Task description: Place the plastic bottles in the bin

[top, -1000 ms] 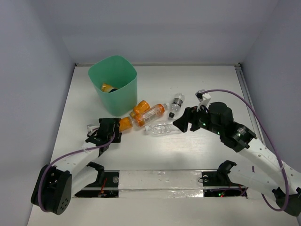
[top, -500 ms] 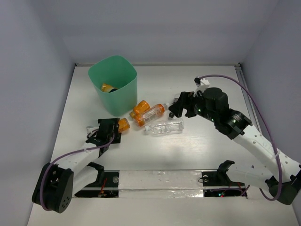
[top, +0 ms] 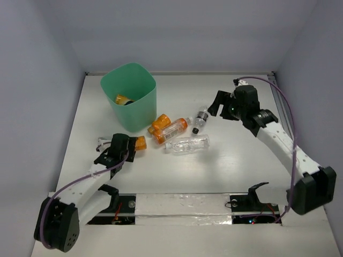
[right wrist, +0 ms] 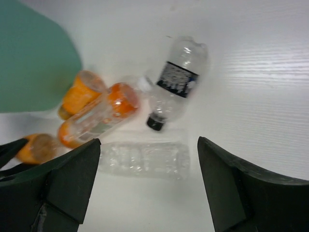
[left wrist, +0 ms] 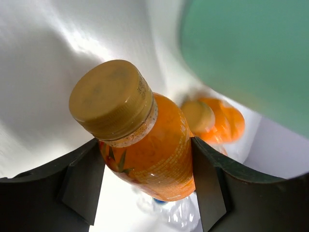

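Note:
My left gripper lifts the orange bottle outward over the bin's tall side next, then lowers and releases it.
The mint-green bin (top: 142, 109) stands at the back left with an orange bottle (top: 123, 99) inside. My left gripper (top: 132, 145) is shut on an orange bottle (top: 141, 142) lying just in front of the bin. In the left wrist view this bottle (left wrist: 145, 150) fills the space between both fingers (left wrist: 82, 188), beside the bin wall (left wrist: 251, 58). Two more orange bottles (top: 161, 120) (top: 173, 128), a clear bottle (top: 187, 144) and a black-capped clear bottle (top: 200, 119) lie mid-table. My right gripper (top: 215, 106) is open and empty, raised to the right of the black-capped bottle (right wrist: 179, 79).
In the right wrist view the clear bottle (right wrist: 145, 158) lies between and beyond my open fingers, with the orange bottles (right wrist: 99, 113) and the bin (right wrist: 34, 63) to the left. A white wall closes the back, and a rail (top: 278, 99) runs along the table's right edge.
My right arm has pulled back and to the right, away from the clear bottle, uncovering the black-capped bottle. My left gripper has stayed on its orange bottle, shifting only slightly.

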### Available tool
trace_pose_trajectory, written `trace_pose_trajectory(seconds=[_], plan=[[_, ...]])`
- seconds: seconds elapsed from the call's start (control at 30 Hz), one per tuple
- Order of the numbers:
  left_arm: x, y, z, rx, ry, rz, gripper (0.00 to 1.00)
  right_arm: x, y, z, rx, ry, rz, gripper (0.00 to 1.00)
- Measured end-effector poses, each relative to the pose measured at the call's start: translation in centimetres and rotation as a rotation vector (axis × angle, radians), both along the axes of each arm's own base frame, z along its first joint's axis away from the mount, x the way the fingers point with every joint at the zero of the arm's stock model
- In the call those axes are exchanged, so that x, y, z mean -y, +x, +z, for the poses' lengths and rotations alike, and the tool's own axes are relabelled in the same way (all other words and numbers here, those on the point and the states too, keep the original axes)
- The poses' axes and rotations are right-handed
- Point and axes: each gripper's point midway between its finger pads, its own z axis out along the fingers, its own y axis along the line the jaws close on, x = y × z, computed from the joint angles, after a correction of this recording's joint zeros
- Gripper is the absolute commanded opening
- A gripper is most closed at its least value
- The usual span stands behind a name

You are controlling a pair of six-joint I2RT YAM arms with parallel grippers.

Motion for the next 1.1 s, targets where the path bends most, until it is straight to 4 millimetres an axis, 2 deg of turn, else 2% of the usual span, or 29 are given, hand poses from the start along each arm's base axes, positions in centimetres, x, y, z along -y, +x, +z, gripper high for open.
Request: trace_pose_trajectory(seconds=[0.07, 0.13, 0.27, 0.4, 0.5, 0.6, 0.67, 0.73, 0.83, 0.93, 1.03, 1.07, 1.1], plan=[[0.4, -0.2, 1.9, 0.035, 0.035, -0.057, 0.45, 1.2, 1.7, -2.6, -0.073, -0.025, -0.046, 0.92], [1.5, -0.5, 4.7, 0.103, 0.052, -0.134, 0.45, 1.3, 3.1, -5.1, -0.144, -0.048, -0.064, 1.00], [3.1, -1.5, 11.1, 0.263, 0.063, -0.242, 0.44, 0.7, 6.0, -8.6, -0.239, -0.069, -0.084, 1.00], [2.9, -2.0, 17.2, 0.378, 0.113, -0.281, 0.45, 0.2, 8.6, -10.9, -0.303, -0.061, -0.115, 1.00], [2.3, -1.5, 23.2, 0.476, 0.181, -0.285, 0.46, 0.0, 10.3, -12.6, -0.349, -0.042, -0.146, 1.00], [1.9, -0.4, 29.8, 0.577, 0.273, -0.284, 0.47, -0.4, 11.7, -14.5, -0.408, -0.020, -0.172, 0.95], [1.6, 0.7, 34.3, 0.641, 0.349, -0.270, 0.48, -0.6, 12.0, -15.9, -0.443, -0.011, -0.187, 0.93], [1.3, 2.1, 37.9, 0.698, 0.424, -0.244, 0.50, -0.8, 11.7, -17.4, -0.495, -0.009, -0.193, 0.91], [-0.1, 5.1, 40.8, 0.705, 0.571, -0.205, 0.52, -1.1, 11.5, -18.8, -0.554, -0.009, -0.191, 0.91], [-1.6, 8.9, 41.2, 0.666, 0.688, -0.175, 0.52, -1.5, 11.9, -19.6, -0.579, -0.001, -0.184, 0.86], [-1.7, 12.9, 39.0, 0.586, 0.776, -0.213, 0.52, -1.6, 12.0, -19.5, -0.576, 0.004, -0.187, 0.73], [-1.3, 14.4, 37.4, 0.548, 0.802, -0.248, 0.51, -1.6, 12.0, -19.7, -0.578, 0.005, -0.192, 0.69], [-0.8, 15.6, 35.7, 0.510, 0.820, -0.284, 0.51, -1.5, 12.0, -19.8, -0.581, 0.006, -0.197, 0.68]])
